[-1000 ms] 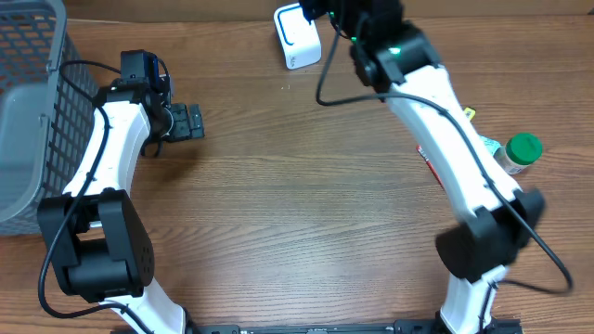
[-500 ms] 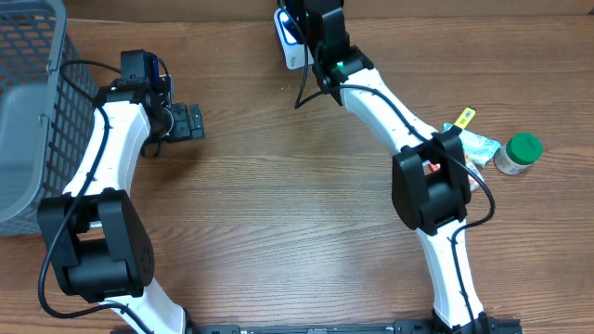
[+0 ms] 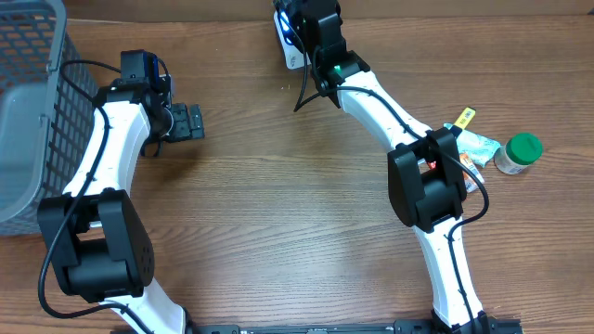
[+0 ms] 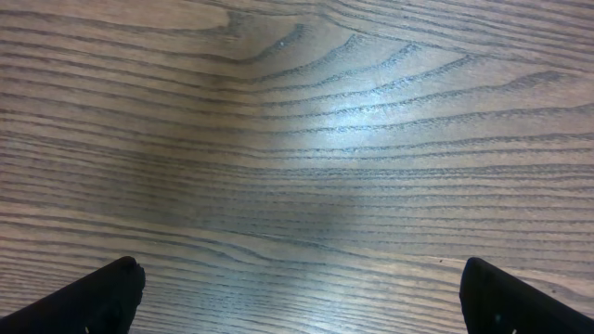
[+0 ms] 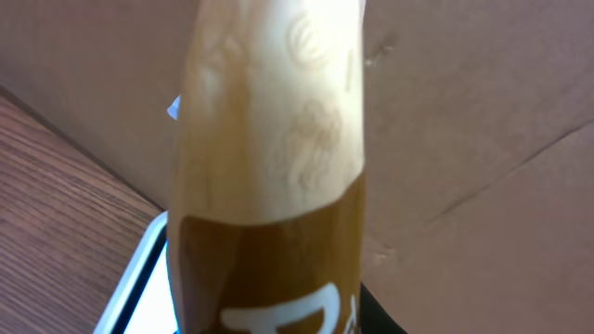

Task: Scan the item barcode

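Observation:
My right gripper swings back and to the right in the overhead view next and releases the item by the crumpled packets, since they lie clear of the scanner (image 3: 290,54).
The item (image 5: 269,167) is a brown and cream packet with white lettering, and it fills the middle of the right wrist view. My right gripper (image 3: 312,20) is shut on it at the table's far edge, right over the white barcode scanner (image 3: 290,54). The scanner's white face (image 5: 139,292) shows just left of the item's lower end. No barcode is visible. From overhead the item is hidden under the gripper. My left gripper (image 3: 190,122) hangs open over bare wood at the left, its fingertips (image 4: 111,292) wide apart with nothing between them.
A grey wire basket (image 3: 28,111) stands at the far left. At the right lie a green-capped bottle (image 3: 518,153), crumpled packets (image 3: 469,144) and a yellow tag (image 3: 464,116). A cardboard wall (image 5: 464,139) rises behind the scanner.
The right arm has swung left and back, carrying the item from beside the scanner to directly over it. The left arm has not moved.

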Motion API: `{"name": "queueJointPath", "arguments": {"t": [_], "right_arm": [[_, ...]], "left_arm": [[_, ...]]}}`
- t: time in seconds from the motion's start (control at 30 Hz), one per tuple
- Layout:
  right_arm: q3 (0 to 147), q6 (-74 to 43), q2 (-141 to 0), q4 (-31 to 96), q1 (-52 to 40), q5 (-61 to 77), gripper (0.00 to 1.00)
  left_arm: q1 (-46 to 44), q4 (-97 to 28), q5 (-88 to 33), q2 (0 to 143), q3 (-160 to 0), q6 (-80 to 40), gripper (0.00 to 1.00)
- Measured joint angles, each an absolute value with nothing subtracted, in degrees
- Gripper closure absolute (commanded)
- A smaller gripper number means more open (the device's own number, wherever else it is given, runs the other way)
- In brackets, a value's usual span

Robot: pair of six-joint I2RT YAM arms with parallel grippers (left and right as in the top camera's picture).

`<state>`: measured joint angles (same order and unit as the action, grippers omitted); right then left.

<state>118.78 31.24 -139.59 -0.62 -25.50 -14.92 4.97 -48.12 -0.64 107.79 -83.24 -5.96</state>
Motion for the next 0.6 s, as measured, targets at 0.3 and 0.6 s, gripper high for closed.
{"name": "queueJointPath", "arguments": {"t": [0.3, 0.6], "right_arm": [[118.80, 30.61, -139.59, 4.89, -27.14, -14.31, 0.96], [118.80, 29.43, -139.59, 14.26, -29.91, -13.69, 0.95]], "left_arm": [[4.97, -48.10, -0.64, 107.79, -83.24, -5.96, 0.00], [4.97, -48.12, -0.64, 107.79, -83.24, -5.98, 0.00]]}}
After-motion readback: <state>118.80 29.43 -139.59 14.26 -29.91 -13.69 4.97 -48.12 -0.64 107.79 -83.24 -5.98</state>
